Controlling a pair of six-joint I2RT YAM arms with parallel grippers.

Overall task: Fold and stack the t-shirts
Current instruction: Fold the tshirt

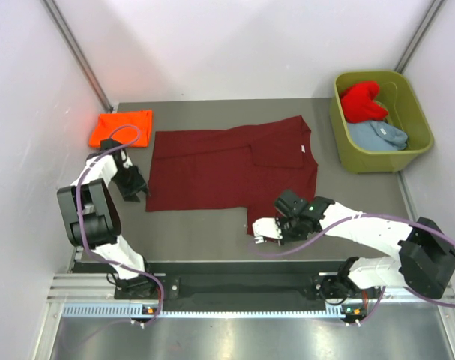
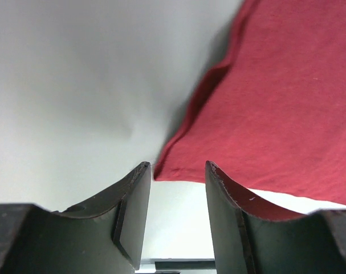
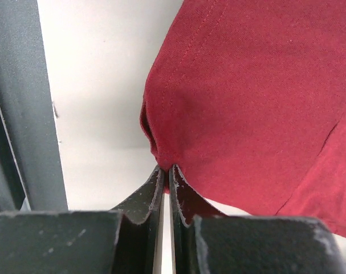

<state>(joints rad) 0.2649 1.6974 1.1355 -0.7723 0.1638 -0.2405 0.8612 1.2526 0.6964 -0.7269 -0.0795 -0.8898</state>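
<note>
The left gripper lowers slightly back onto that corner's tip (image 1: 148,209) (image 2: 158,177) next, since the maroon shirt's near corner lies below my open fingers.
The dark maroon t-shirt (image 1: 227,169) lies spread flat in the middle of the table. My left gripper (image 1: 139,190) sits low at its near left corner, open; in the left wrist view that corner of the maroon shirt (image 2: 275,114) lies just ahead of the left gripper (image 2: 177,166), not between the fingers. My right gripper (image 1: 260,230) is at the shirt's near right edge. The right wrist view shows the right gripper (image 3: 166,168) shut on a bunched fold of the maroon cloth (image 3: 247,97). A folded orange t-shirt (image 1: 122,127) lies at the far left.
An olive-green tub (image 1: 420,139) stands at the far right, holding a red t-shirt (image 1: 362,101) and a pale grey-blue t-shirt (image 1: 378,135). White walls close in the table on both sides. A metal rail (image 1: 212,289) runs along the near edge.
</note>
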